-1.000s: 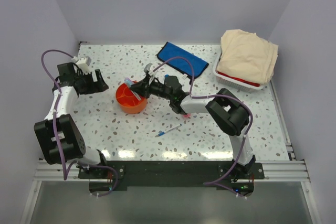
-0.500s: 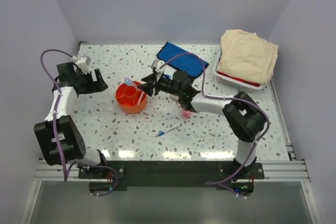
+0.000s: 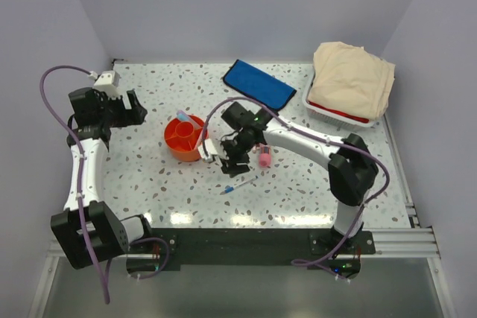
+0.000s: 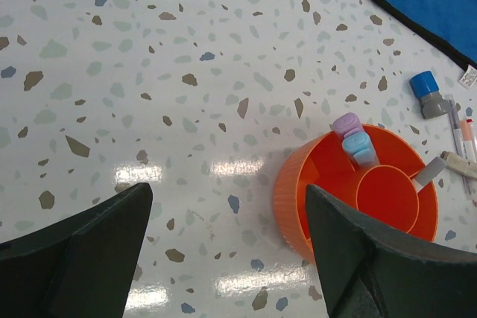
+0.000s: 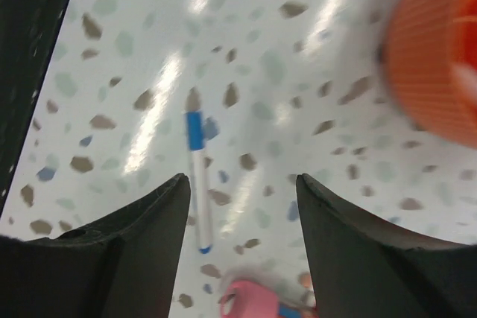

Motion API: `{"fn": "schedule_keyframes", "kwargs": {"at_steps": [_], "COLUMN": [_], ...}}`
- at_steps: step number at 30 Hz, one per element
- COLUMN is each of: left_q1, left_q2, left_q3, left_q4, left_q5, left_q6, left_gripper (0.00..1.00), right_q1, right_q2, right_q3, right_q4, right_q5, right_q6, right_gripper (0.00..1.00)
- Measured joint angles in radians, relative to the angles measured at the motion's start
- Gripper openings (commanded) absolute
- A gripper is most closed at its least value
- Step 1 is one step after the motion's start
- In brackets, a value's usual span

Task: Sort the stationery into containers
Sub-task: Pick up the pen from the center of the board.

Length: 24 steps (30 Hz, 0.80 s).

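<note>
My right gripper will move down and slightly back, astride the pen's blue end (image 3: 229,189), because the blue-and-white pen still lies loose outside the orange tub (image 3: 186,139).
The orange tub (image 3: 186,139) stands left of centre; in the left wrist view (image 4: 350,199) it holds a lilac-capped item (image 4: 346,123), a light-blue-capped one (image 4: 363,148) and a grey-tipped one. A small blue-capped bottle (image 4: 428,94) and thin pens (image 4: 457,135) lie just beyond it. The blue pouch (image 3: 259,84) lies flat at the back. A blue-and-white pen (image 3: 238,185) and a pink tube (image 3: 263,159) lie on the table. My right gripper (image 3: 231,163) is open and empty above the pen (image 5: 197,184), with the pink tube (image 5: 257,299) below. My left gripper (image 3: 130,107) is open and empty, left of the tub.
A white basket with red and beige cloth stands at the back right. Grey walls close in the table on three sides. The black front rail runs along the near edge.
My right gripper has drawn back from over the tub and swung toward the near side, now pointing down by the pen. My left arm has risen.
</note>
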Motion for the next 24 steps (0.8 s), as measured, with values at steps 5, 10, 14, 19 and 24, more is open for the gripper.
{"fn": "schedule_keyframes", "kwargs": {"at_steps": [5,10,14,19,24], "left_q1": [0.000,0.000,0.000,0.000,0.000], "left_q2": [-0.034,-0.064,-0.076,-0.077,-0.076], "left_q3": [-0.031,-0.040,-0.041,-0.059,-0.066], "left_q4": [0.003,-0.002,-0.002,-0.003,-0.002], "left_q5": [-0.002,-0.006,-0.006,-0.004,0.002], "left_q6": [0.002,0.011,0.023,0.029,0.029], "left_gripper": [0.89,0.89,0.89,0.89,0.89], "right_q1": [0.054,0.109,0.128,0.130,0.130], "right_q2": [0.060,0.060,0.060,0.060,0.061], "right_q3": [-0.135,-0.161,-0.161,-0.172,-0.180], "right_q4": [-0.092,-0.080,-0.040,0.019,0.069], "right_q5": [0.069,0.093,0.109,0.128,0.164], "right_q6": [-0.096,-0.095,-0.067,-0.020,0.024], "right_gripper": [0.51,0.49,0.49,0.49,0.47]}}
